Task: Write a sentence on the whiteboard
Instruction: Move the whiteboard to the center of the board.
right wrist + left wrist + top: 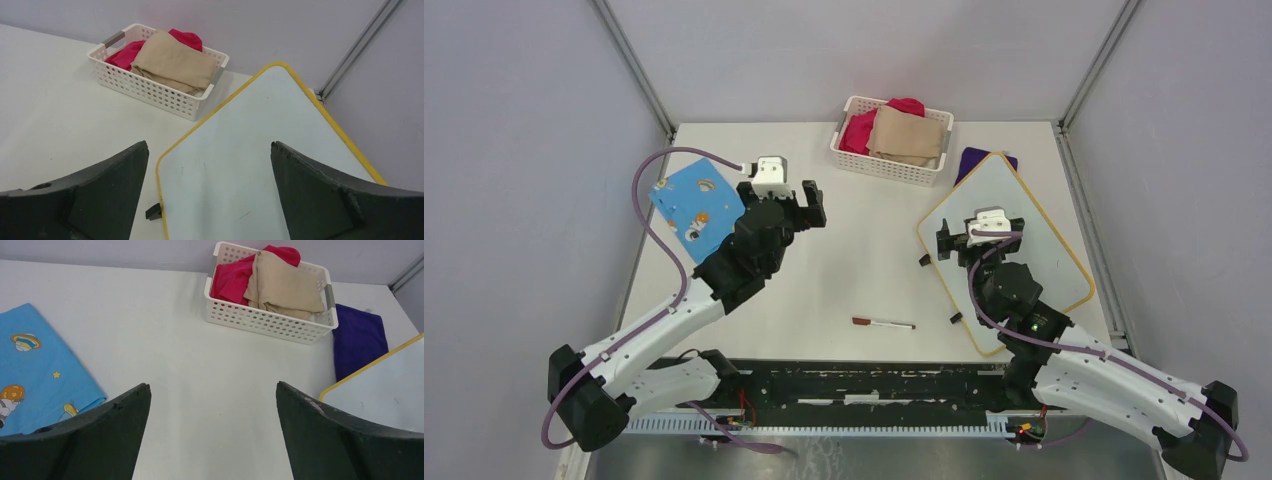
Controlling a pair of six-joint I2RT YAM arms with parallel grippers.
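The robot's left gripper will move toward the farther black foot (926,260), turning and lowering its fingers to close there, because that foot sticks out from the board's edge.
The whiteboard (1054,255), white with a yellow rim, lies turned at an angle on the right of the table. Its visible surface (250,150) is blank except for faint scratches, and no sentence shows on it. My right gripper (981,238) hovers over the board's left part, open and empty (209,143). A marker (884,323) with a red cap lies on the table near the front, between the arms and apart from both. My left gripper (782,198) is open and empty over bare table at the left (212,385). The board's corner (385,390) shows at its right.
A white perforated basket (879,165) with red and beige cloths stands at the back centre. A purple cloth (972,158) lies partly under the board's far corner. A blue printed cloth (694,205) lies at the left beside my left arm. Small black feet (924,260) stick out from the board's edge.
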